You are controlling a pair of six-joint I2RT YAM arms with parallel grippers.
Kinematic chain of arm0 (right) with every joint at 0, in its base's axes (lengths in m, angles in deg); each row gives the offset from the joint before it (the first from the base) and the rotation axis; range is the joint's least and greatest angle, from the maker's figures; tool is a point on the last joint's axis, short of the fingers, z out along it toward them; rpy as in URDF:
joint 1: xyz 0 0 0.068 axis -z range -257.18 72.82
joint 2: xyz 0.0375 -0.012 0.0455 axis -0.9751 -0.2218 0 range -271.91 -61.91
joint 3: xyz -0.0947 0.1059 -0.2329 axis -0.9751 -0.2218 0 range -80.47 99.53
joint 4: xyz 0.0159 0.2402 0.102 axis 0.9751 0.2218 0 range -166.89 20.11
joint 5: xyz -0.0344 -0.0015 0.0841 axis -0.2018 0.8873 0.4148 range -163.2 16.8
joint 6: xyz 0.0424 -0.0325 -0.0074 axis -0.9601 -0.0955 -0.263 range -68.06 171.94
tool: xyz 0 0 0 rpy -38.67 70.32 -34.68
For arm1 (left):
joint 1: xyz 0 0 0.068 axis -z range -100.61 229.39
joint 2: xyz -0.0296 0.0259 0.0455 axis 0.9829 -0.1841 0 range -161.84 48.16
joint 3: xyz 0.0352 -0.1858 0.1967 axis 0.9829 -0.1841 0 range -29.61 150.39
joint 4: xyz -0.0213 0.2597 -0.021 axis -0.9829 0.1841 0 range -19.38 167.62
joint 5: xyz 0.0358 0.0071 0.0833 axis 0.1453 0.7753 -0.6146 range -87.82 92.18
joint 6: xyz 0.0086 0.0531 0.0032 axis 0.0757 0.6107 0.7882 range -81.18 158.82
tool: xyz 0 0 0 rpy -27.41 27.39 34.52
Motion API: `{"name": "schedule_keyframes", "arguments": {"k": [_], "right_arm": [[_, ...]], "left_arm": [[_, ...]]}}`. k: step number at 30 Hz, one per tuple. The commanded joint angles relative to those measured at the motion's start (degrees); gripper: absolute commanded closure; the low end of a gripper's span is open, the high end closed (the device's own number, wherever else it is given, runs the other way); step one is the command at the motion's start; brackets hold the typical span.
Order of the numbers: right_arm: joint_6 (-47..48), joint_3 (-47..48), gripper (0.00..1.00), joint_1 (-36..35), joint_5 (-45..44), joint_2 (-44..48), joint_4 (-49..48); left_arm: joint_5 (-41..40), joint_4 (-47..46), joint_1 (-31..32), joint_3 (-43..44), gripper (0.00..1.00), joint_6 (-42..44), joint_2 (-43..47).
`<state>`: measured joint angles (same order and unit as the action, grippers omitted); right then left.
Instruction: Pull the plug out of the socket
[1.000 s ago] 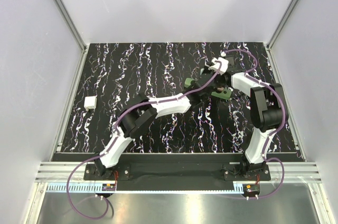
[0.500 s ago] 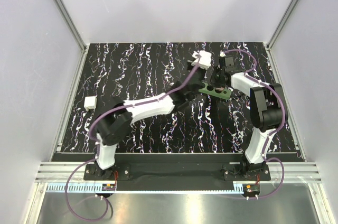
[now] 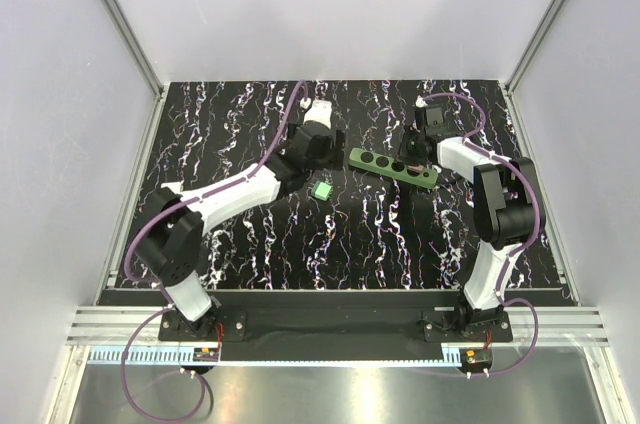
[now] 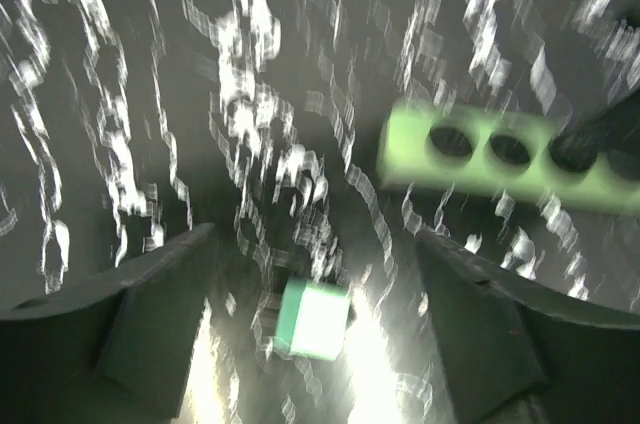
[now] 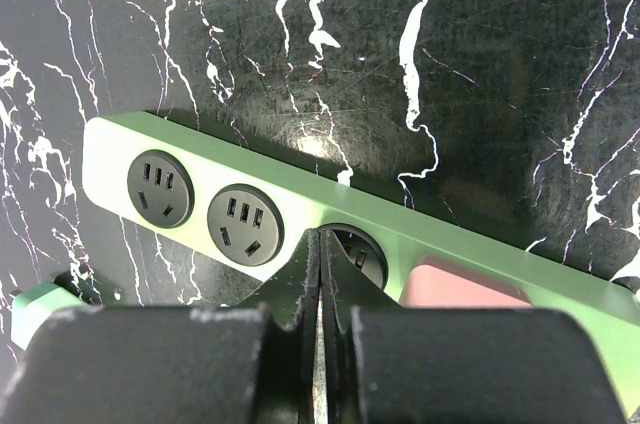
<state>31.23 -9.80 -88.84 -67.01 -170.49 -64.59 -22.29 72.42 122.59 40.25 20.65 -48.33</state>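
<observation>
I need to pull my left gripper's open fingers back toward my base next and lower them around the sides of the loose plug below. Then they can close.
The socket is a long green strip with round black holes, lying aslant at the table's back right, and it also shows in the right wrist view. The plug, a small green block, lies loose on the table left of the strip. My left gripper hovers just behind it. Its view is blurred, with the plug between the open fingers and untouched by them, and the socket beyond. My right gripper is shut, tips resting on the strip by its third hole.
A small white block lies near the table's left edge. Grey walls with metal rails close in the left, back and right. The right arm's purple cable loops above the strip's far end.
The left gripper left the strip, rose, swung left and opened. The plug now lies on the table apart from the strip. The right gripper stayed on the strip.
</observation>
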Motion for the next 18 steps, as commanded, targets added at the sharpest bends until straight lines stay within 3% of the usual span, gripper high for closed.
{"name": "schedule_keyframes", "arguments": {"k": [1,4,10,18], "right_arm": [[1.0,-1.2,0.98,-0.8,3.0,-3.0,4.7],[1.3,-1.4,0.98,-0.9,3.3,-2.8,4.5],[1.6,-1.6,0.98,-0.9,3.7,-2.3,4.4],[1.8,-1.4,0.98,-0.9,4.4,-2.7,4.0]], "left_arm": [[12.6,9.3,-1.1,0.7,0.1,-1.3,0.9],[15.3,13.4,-1.5,3.3,0.06,0.8,-2.2],[21.5,15.4,-1.5,4.2,0.12,1.2,-7.0],[17.7,15.3,-0.9,4.0,0.18,3.0,-10.7]]}}
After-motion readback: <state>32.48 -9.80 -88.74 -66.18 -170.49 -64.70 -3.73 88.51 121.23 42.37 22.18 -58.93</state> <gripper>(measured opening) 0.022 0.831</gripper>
